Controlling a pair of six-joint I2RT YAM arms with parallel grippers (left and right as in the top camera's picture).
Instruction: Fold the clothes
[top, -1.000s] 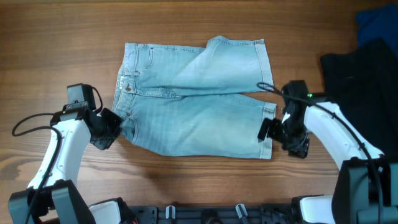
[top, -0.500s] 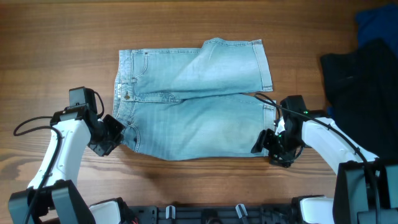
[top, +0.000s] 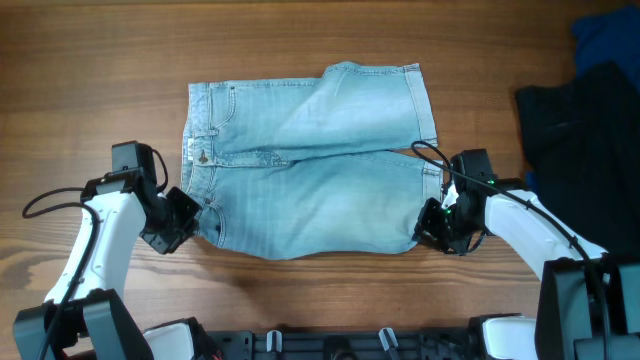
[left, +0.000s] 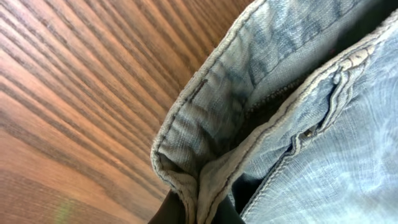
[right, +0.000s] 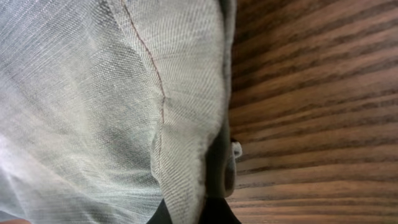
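My right gripper will go up, carry the near hem outward over the far leg's outer corner and let go of it, because the far leg lies flat beyond the near one.
The clothes, a pair of light blue denim shorts, lie flat across the middle of the wooden table, waistband to the left and leg hems to the right. My left gripper is shut on the near corner of the waistband, which bunches up between the dark fingers. On the other side my right gripper is shut on the near leg hem; the cloth fold fills its view.
A black garment lies at the table's right edge with a royal blue cloth behind it. Cables run from both arms. Bare wood surrounds the shorts.
The right gripper moved left onto the near leg hem and shut on it. The shorts' near edge shifted and straightened a little. The left gripper kept its hold and barely moved.
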